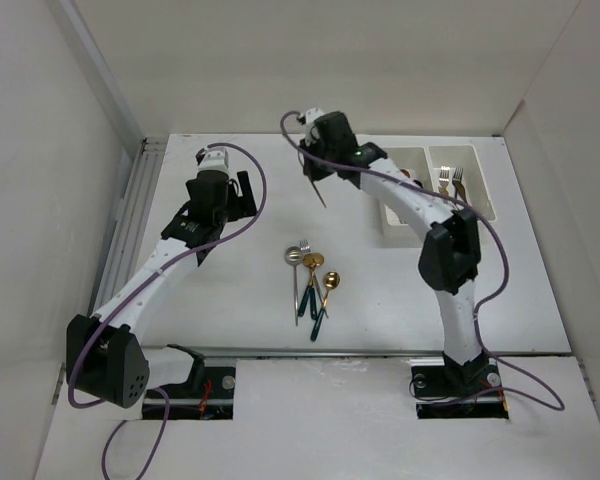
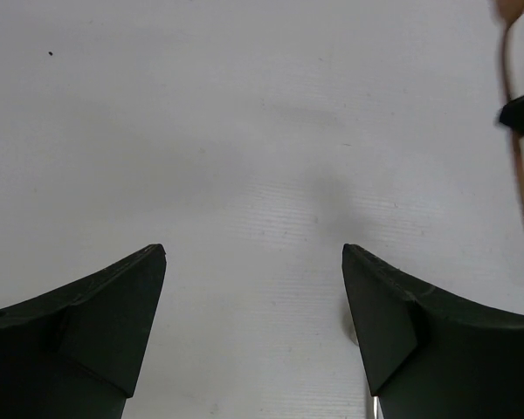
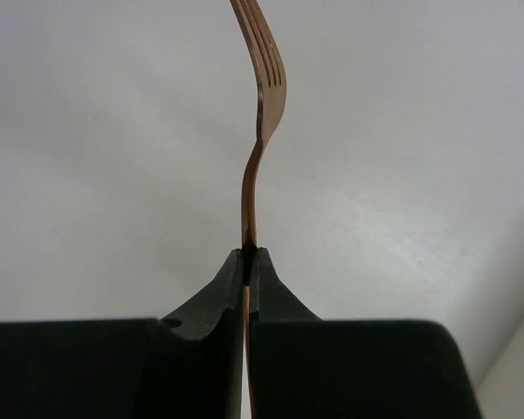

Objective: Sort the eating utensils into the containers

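Note:
Next, my right gripper swings to the right in the top view, lowers the copper fork into the containers' section for forks and releases it inside.
My right gripper is shut on a copper fork and holds it above the table at the back centre, left of the containers. In the right wrist view the fork sticks out edge-on from the closed gripper, tines away. My left gripper is open and empty above bare table, left of the fork; the left wrist view shows its gripper wide apart and the fork at far right. A silver fork and two gold spoons with green handles lie mid-table.
The white two-compartment tray stands at the back right, partly hidden by my right arm. Forks of mixed colours lie in its right compartment. White walls enclose the table on the left, back and right.

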